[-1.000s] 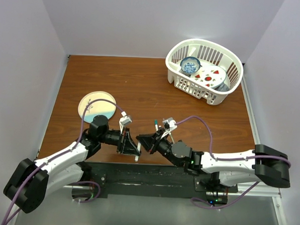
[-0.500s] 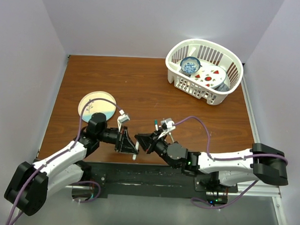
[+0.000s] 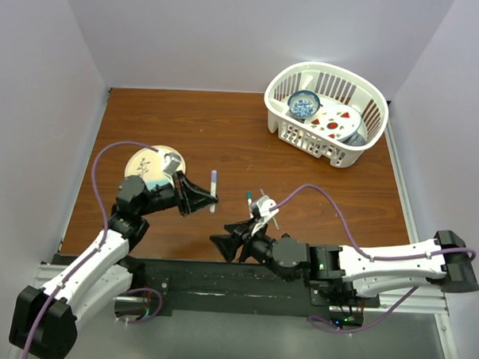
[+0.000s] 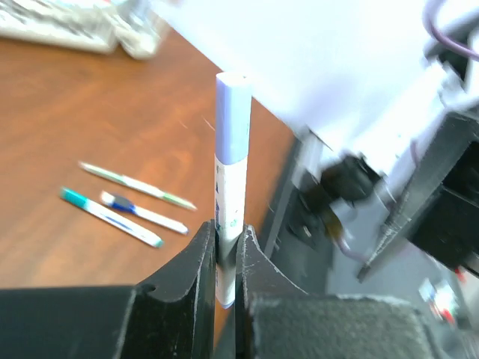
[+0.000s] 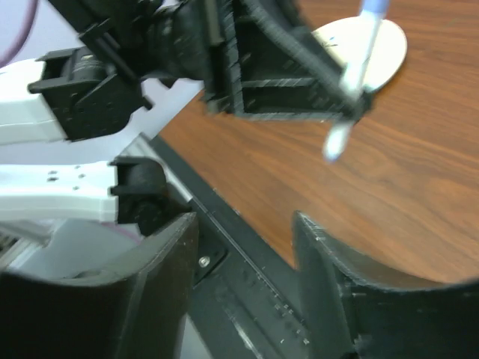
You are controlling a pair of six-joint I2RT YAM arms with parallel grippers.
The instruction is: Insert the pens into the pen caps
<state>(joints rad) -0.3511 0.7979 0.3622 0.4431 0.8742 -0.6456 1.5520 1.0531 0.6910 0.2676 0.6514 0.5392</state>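
My left gripper is above the bare tabletop [image 3: 242, 208] [image 4: 99, 227] beside the teal-capped pen, which is to its right in the top view. I will tip down, lower the capped white pen there and release it.
My left gripper [image 3: 202, 197] is shut on a white pen [image 3: 213, 193] with a lavender pen cap [image 4: 232, 120] on its upper end; the pen stands upright between the fingers [image 4: 196, 258]. In the left wrist view three more pens lie on the table: a green-tipped one [image 4: 137, 185], a blue-capped one [image 4: 144, 213] and a teal-capped one [image 4: 110, 217]. My right gripper [image 3: 222, 242] stands open and empty over the table's near edge. The right wrist view shows the left gripper [image 5: 284, 67] and the held pen [image 5: 358, 71] ahead of it.
A round plate [image 3: 149, 161] sits on the table behind the left arm. A white basket [image 3: 360, 149] holding dishes stands at the back right. The black rail [image 5: 247, 277] along the near table edge lies under the right gripper.
The right gripper has opened and drawn back toward the near edge. The left gripper has swung up and toward the back of the table, carrying the pen with the lavender cap on it.
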